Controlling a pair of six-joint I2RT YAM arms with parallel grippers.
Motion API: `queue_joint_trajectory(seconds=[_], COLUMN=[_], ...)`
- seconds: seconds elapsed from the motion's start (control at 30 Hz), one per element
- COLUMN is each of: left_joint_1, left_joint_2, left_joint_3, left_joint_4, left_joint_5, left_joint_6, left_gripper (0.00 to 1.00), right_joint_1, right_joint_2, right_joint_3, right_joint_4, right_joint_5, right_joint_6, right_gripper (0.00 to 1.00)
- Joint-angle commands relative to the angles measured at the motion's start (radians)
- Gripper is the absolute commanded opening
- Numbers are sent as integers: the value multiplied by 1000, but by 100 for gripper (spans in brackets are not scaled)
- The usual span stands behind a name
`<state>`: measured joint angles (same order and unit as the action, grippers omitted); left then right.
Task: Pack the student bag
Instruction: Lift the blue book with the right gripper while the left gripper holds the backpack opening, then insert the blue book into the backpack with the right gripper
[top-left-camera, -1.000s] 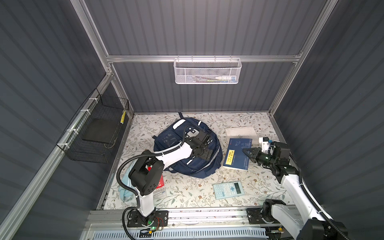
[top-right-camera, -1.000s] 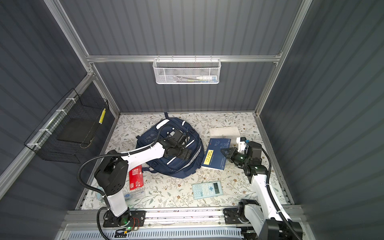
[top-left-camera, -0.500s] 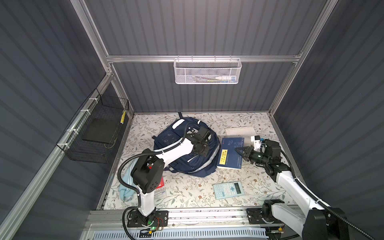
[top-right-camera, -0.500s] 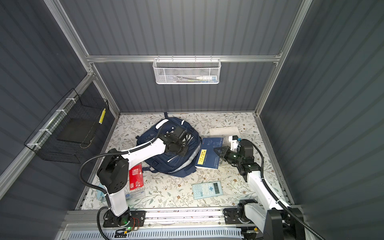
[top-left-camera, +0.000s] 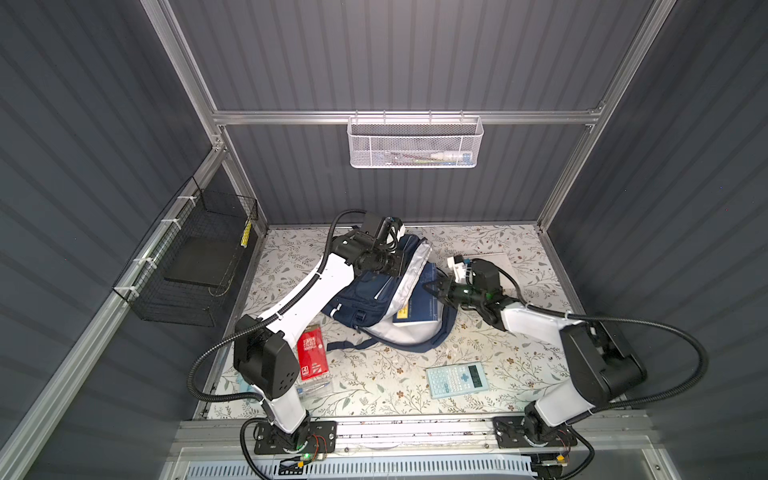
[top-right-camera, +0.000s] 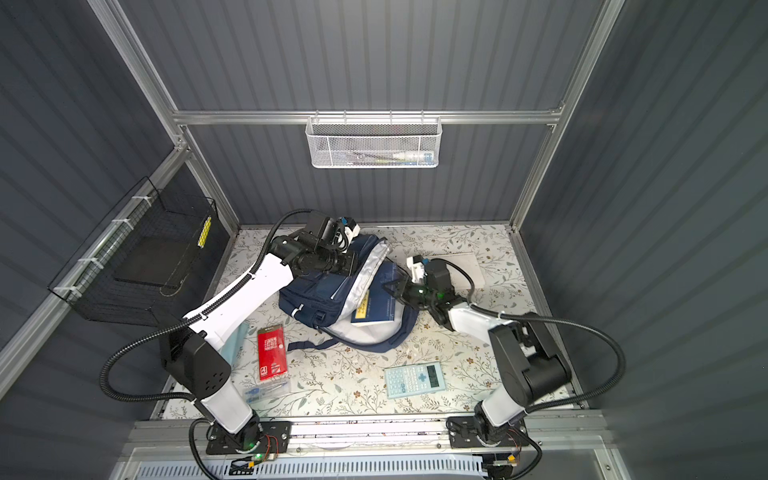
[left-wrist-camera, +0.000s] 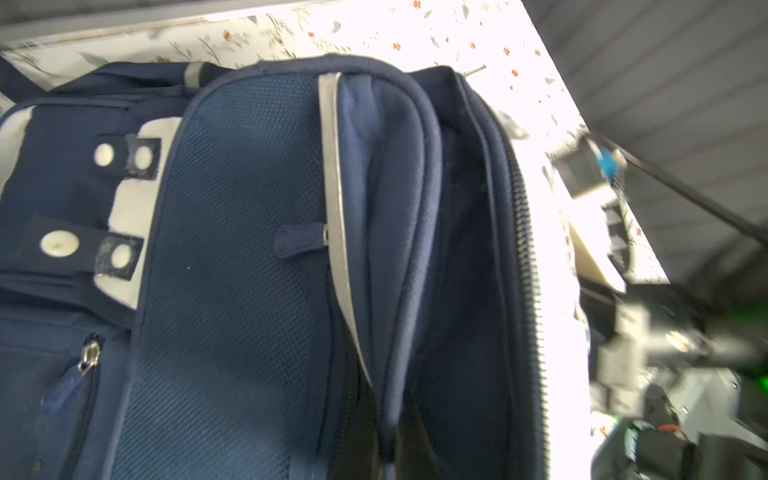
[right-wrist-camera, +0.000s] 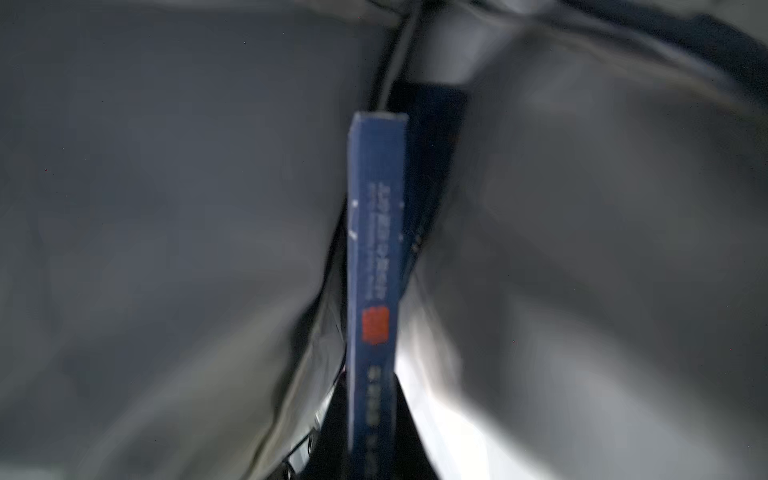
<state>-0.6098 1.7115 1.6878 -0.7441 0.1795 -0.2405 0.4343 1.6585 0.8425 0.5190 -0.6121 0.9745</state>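
Note:
The blue book still sticks out, so the robot's right gripper needs to push it deeper into the bag's opening (right-wrist-camera: 400, 64), under the raised front panel, and let go of it there.
The student bag (top-left-camera: 365, 293) (top-right-camera: 316, 297), a navy backpack, lies open at the table's middle with its pale grey lining (top-left-camera: 409, 274) showing. My left gripper (top-left-camera: 404, 266) (top-right-camera: 356, 266) is shut on the piped edge of the bag's front panel (left-wrist-camera: 409, 232) and holds it up; in the left wrist view the dark fingers of the gripper (left-wrist-camera: 388, 440) pinch that edge. My right gripper (top-left-camera: 431, 286) (top-right-camera: 392, 291) is shut on a blue book (top-left-camera: 417, 313) (top-right-camera: 374, 309), which lies partly inside the opening. In the right wrist view the book's spine (right-wrist-camera: 376, 249) stands between folds of lining (right-wrist-camera: 166, 208).
A red box (top-left-camera: 312, 353), a clear pen case (top-left-camera: 318, 387) and a pale blue calculator (top-left-camera: 457, 379) lie on the floral table (top-left-camera: 374, 399). A white booklet (top-left-camera: 500, 259) lies behind my right arm. A white mesh basket (top-left-camera: 415, 145) hangs on the back wall, and a black wire basket (top-left-camera: 195, 266) on the left wall.
My left gripper has shut on the bag's edge and lifted it, opening the bag. My right gripper has moved left with the blue book, which now lies partly in the opening.

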Motion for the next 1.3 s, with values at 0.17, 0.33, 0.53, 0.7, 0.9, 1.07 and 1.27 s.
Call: queue_joint_trajectory(seconds=[0.17,0.33,0.53,0.7,0.9,1.07,1.27], left_joint_1=[5,5,6,10,11,10,10], left_joint_2=[-31,-31,-48,-52,-54,-52,-60], left_joint_3=[88,74,3,-35,-53,-126,-216], left_joint_4=[95,111,144,175,181,202,255], left_joint_5=[118,177,184,163,158,90,96], left_joint_6=[-62,-87,-106,-112,-109,-116,-139], left_gripper=[0,0,0,0,0,0,1], right_joint_1=[100,185,204,169,155,99,11], right_joint_2=[377,511,556,366,378,200,-137], right_joint_3=[279,465,546,352,253,111,-129], right_joint_4=[175,21,-77,-195,-51,-39,-220], right_joint_5=[262,452,367,349,232,221,222], right_joint_6=[123,151,133,49,76,50,-42], right_gripper=[0,5,42,55,47,51,62])
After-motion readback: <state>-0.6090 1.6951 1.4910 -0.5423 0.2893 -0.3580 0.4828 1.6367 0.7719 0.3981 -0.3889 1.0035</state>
